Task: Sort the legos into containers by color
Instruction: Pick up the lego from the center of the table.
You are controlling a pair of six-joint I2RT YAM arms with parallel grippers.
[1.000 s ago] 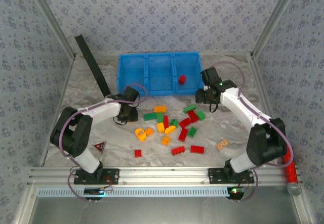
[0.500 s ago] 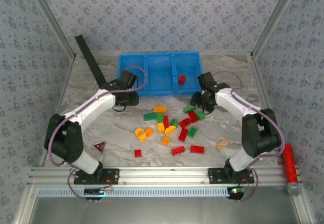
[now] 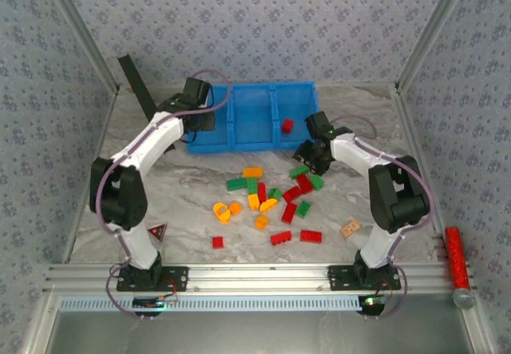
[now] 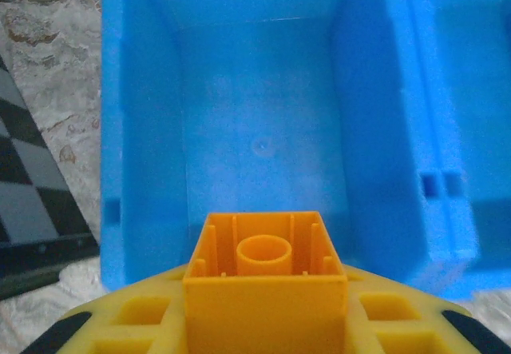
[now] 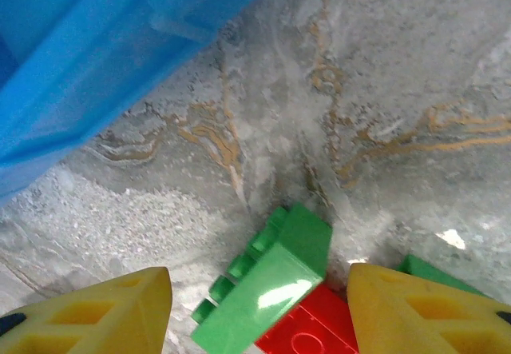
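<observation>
The open bottom of the blue bin's section beside the black strip lies below the gripper. My left gripper lowers the orange brick in there next and releases it.
The blue bin stands at the back with three compartments; a red brick lies in the right one. My left gripper hangs at the front edge of the left compartment, shut on an orange brick whose hollow underside faces the camera. Red, green and orange legos lie scattered mid-table. My right gripper is open just above a green brick, which lies between its yellow fingers on the table. That green brick leans against a red brick.
A black strip leans at the back left, beside the bin. A red triangle piece lies front left, a tan tile front right. A red glittery cylinder rests on the right frame rail. The bin's wall is close to the right gripper.
The left arm has swung from the table up to the bin's left compartment with the orange brick. The right gripper has shifted left over the green brick, its jaws spreading wider.
</observation>
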